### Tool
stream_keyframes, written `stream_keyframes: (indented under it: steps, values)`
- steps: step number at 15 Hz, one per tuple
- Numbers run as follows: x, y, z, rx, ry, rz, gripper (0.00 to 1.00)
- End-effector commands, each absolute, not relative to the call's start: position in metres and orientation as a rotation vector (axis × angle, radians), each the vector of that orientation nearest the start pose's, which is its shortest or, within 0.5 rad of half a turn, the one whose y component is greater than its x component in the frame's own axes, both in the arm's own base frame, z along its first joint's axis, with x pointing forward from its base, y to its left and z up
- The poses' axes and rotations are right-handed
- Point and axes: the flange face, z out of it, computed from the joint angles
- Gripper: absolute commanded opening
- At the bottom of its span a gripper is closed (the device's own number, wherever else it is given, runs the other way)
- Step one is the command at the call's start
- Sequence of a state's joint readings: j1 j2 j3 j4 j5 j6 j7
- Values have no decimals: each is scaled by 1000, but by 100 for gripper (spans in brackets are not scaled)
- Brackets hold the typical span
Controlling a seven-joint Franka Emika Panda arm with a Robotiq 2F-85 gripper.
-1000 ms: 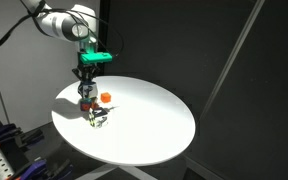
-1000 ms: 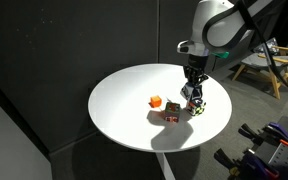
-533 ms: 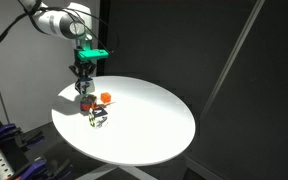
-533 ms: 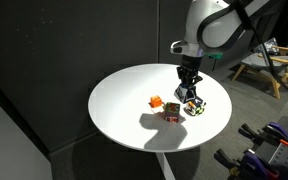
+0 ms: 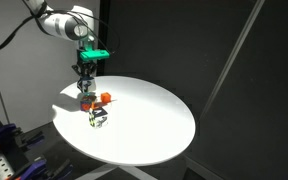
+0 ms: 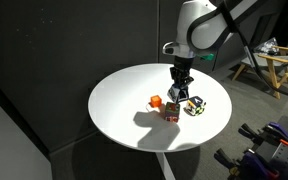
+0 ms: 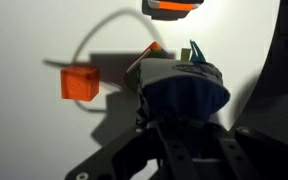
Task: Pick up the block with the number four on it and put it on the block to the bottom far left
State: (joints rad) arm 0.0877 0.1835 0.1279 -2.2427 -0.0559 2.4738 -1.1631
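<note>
I will next lower my gripper until the held block sits on top of the red and yellow cube, which is below my gripper, and let go of the block there.
My gripper (image 6: 177, 92) is shut on the block with the number four (image 7: 184, 90), whose blue face fills the middle of the wrist view. It hangs a little above the white round table (image 6: 124, 95). The red and yellow cube (image 6: 171, 114) sits right below and slightly in front of the held block. In the wrist view only its corners (image 7: 152, 52) peek out behind the blue block. In an exterior view the gripper (image 5: 85, 86) hangs over the same cube (image 5: 87, 104).
A small orange cube (image 6: 155, 101) lies next to the cubes and also shows in the wrist view (image 7: 80, 84). A black-and-white cube (image 6: 194, 106) sits on the gripper's other side. The table edge is well behind it, with open tabletop between.
The gripper has carried the blue-topped block sideways, from beside the black-and-white cube to above the red and yellow cube.
</note>
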Motion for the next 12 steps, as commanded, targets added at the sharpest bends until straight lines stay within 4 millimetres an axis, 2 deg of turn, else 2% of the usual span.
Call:
stream_keyframes:
  steps: [1,12]
  values:
    - [546,121,288,-2428,-2048,-57,6]
    - [548,119,268,-2420,-2051,-25,6]
